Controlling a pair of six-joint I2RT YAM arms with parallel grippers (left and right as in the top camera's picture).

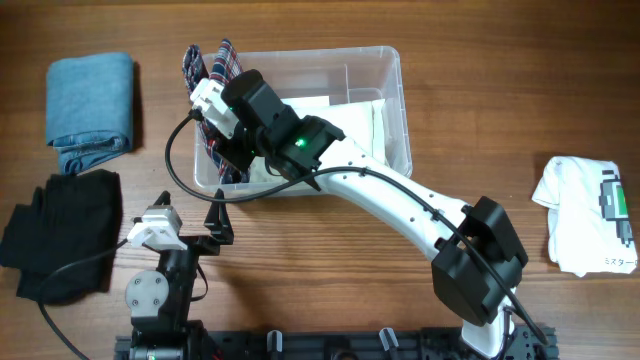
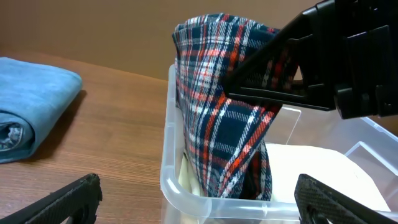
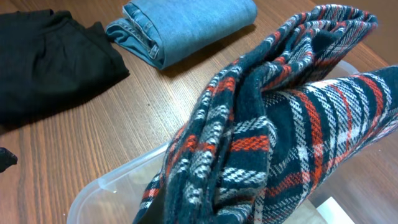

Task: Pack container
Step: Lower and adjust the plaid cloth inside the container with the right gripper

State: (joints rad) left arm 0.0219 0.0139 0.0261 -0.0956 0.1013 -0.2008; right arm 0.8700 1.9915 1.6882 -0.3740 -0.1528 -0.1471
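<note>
The plaid cloth is above the bin, so my right gripper will next lift, turn and move down over the jeans-side far corner [image 1: 212,70], which is farther out from it, to let go.
The container [image 1: 392,90] is a clear plastic bin at the back middle of the table. A pale folded cloth [image 1: 355,120] lies inside it. My right gripper [image 1: 235,150] reaches over the bin's left end, shut on a plaid cloth [image 1: 212,62] of navy, red and white. The plaid cloth [image 2: 224,106] stands up out of the bin and hangs down inside its left rim [image 2: 168,168]. In the right wrist view the plaid cloth [image 3: 280,124] hides the fingers. My left gripper [image 1: 215,222] is open and empty just in front of the bin's front-left corner.
Folded blue jeans [image 1: 92,98] lie at the back left. A black garment [image 1: 60,235] lies at the front left, beside the left arm. A white printed T-shirt [image 1: 590,215] lies at the right edge. The right arm crosses the table diagonally.
</note>
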